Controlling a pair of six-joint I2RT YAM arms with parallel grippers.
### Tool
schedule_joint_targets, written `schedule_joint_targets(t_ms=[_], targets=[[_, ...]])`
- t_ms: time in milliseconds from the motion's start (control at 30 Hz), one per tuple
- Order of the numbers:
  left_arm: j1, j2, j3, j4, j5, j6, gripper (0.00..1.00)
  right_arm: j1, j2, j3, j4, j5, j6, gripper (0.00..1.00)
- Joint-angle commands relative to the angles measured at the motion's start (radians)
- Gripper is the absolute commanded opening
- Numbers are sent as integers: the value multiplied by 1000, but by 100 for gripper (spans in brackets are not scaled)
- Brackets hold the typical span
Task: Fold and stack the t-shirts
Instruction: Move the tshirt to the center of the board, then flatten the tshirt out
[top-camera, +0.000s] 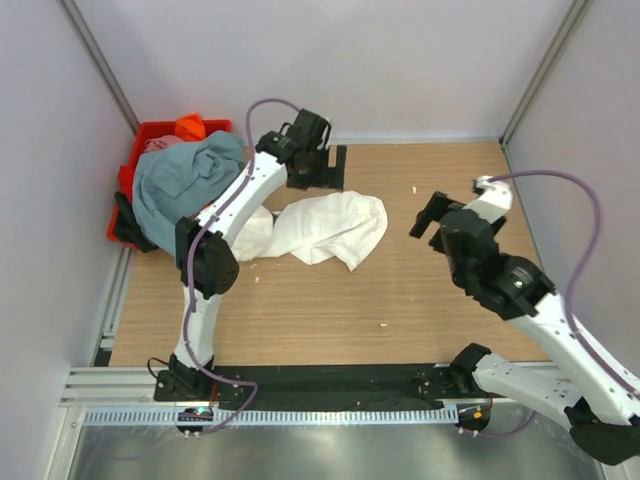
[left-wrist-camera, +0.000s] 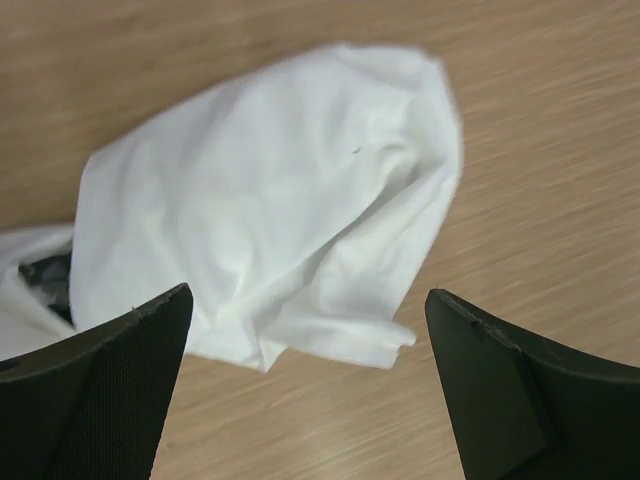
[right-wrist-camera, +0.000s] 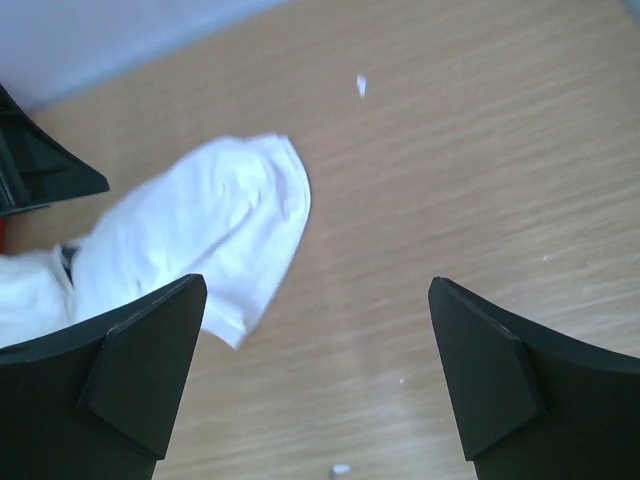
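My right gripper needs to move down and to the left in the top view onto the white t-shirt's near corner (top-camera: 351, 266) (right-wrist-camera: 234, 336), because that corner sticks out onto bare wood.
A white t-shirt (top-camera: 322, 228) lies crumpled in the middle of the wooden table. In the left wrist view the white t-shirt (left-wrist-camera: 270, 200) shows a bit of black print at its left edge. It also shows in the right wrist view (right-wrist-camera: 195, 235). My left gripper (top-camera: 322, 168) is open and empty, above the table just behind the shirt (left-wrist-camera: 308, 295). My right gripper (top-camera: 430, 215) is open and empty to the right of the shirt, over bare wood (right-wrist-camera: 318, 283). A grey-blue shirt (top-camera: 185, 180) drapes over the crate, with orange cloth (top-camera: 190, 127) behind it.
A red plastic crate (top-camera: 150, 130) stands at the back left corner, with dark cloth (top-camera: 125, 222) hanging over its near side. Grey walls close in the table on three sides. Small white specks (top-camera: 415, 189) lie on the wood. A black strip (top-camera: 330, 378) runs along the near edge.
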Motion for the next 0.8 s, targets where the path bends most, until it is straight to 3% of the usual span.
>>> schedule_joint_targets(t_ms=[0, 267, 467, 600, 767], targets=[[8, -225, -186, -23, -107, 27, 100, 3, 92, -123, 9, -222, 85, 100], [14, -614, -599, -8, -318, 85, 100, 1, 288, -297, 259, -482, 164, 100], [81, -817, -927, 67, -303, 81, 100, 3, 531, -234, 376, -598, 155, 100], [124, -929, -1041, 110, -304, 91, 100, 7, 652, -199, 423, -643, 153, 94], [144, -962, -1107, 145, -329, 94, 100, 30, 813, -134, 446, -640, 145, 91]])
